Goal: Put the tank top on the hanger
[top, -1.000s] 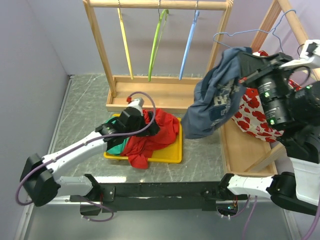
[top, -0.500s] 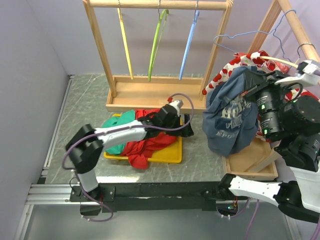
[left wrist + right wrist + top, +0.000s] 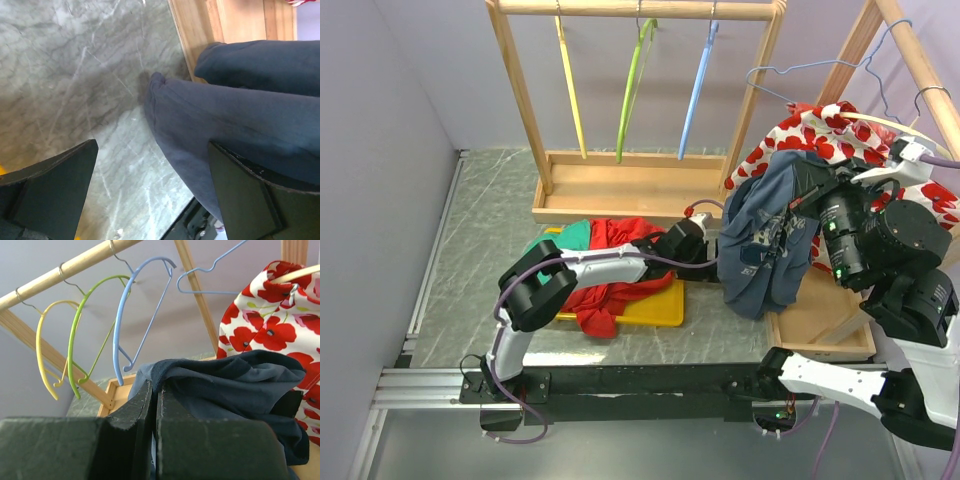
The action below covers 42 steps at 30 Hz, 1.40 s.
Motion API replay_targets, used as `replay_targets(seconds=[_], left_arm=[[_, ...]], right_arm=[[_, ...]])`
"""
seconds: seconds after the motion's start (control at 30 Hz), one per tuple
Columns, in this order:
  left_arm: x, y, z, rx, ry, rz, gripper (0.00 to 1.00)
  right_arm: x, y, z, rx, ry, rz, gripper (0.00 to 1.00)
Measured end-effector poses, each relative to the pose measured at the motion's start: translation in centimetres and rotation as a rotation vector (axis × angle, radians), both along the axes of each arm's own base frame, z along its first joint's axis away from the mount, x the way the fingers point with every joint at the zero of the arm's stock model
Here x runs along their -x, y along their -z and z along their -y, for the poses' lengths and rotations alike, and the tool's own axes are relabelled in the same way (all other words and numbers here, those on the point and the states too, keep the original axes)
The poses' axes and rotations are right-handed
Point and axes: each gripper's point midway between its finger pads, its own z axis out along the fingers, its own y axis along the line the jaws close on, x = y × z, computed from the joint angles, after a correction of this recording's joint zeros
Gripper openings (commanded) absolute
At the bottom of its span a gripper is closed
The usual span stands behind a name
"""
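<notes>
I need to lower the tank top toward the tray next, tilting my right gripper down, then release the fold onto the table.
The navy tank top (image 3: 765, 245) hangs bunched from my right gripper (image 3: 802, 180), which is shut on its top edge; the pinch shows in the right wrist view (image 3: 156, 390), with the tank top (image 3: 225, 385) draped behind the fingers. My left gripper (image 3: 712, 252) is open at the cloth's lower left edge, low over the table. In the left wrist view the tank top (image 3: 240, 120) crosses in front of the open left gripper (image 3: 152, 190), touching the right finger. The light blue hanger (image 3: 698, 90) hangs on the back rack, and shows in the right wrist view (image 3: 120, 330).
A yellow tray (image 3: 660, 308) holds a red garment (image 3: 620, 245) and a green garment (image 3: 570, 238). The back wooden rack (image 3: 620, 190) also carries a yellow hanger (image 3: 570, 90) and a lime hanger (image 3: 632, 90). A floral garment (image 3: 820, 130) and a wire hanger (image 3: 800, 70) hang on the right rack.
My left arm has swung right from the tray to the tank top's lower edge. My right gripper has shifted, and the tank top now hangs longer and narrower.
</notes>
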Motion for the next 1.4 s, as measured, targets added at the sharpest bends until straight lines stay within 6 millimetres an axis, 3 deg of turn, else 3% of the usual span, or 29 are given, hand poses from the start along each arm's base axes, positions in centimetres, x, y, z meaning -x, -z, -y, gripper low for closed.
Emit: replay_targets(seconds=[0.23, 0.33, 0.43, 0.67, 1.0, 1.13, 1.27, 1.37, 1.4], left_arm=[[-0.5, 0.1, -0.4, 0.011, -0.073, -0.005, 0.99], [-1.0, -0.3, -2.4, 0.006, -0.130, 0.009, 0.99], [-1.9, -0.7, -5.6, 0.000, -0.196, 0.017, 0.99], [-5.3, 0.5, -14.7, -0.075, -0.402, 0.017, 1.00], [-7.2, 0.8, -25.6, -0.087, -0.635, 0.000, 0.99], [-6.9, 1.3, -29.5, -0.137, -0.712, -0.024, 1.00], [-5.2, 2.1, -31.4, -0.226, -0.710, -0.058, 0.99], [-4.5, 0.9, -31.6, -0.218, -0.687, -0.046, 0.99], [-4.3, 0.2, -31.6, -0.209, -0.679, -0.036, 0.99]], right_arm=[[-0.3, 1.0, -0.7, 0.009, -0.017, -0.019, 0.00], [-0.4, 1.4, -1.0, 0.009, -0.025, -0.025, 0.00], [-0.4, 2.0, -1.2, 0.015, -0.031, -0.035, 0.00], [-0.7, 2.9, -2.0, 0.026, -0.053, -0.052, 0.00], [-1.3, 4.0, -3.6, 0.033, -0.093, -0.078, 0.00], [-2.1, 5.0, -6.0, 0.044, -0.148, -0.108, 0.00], [-2.9, 7.0, -9.4, 0.055, -0.235, -0.154, 0.00], [-2.9, 10.2, -13.9, 0.049, -0.355, -0.202, 0.00], [-2.7, 11.8, -15.2, 0.050, -0.388, -0.218, 0.07]])
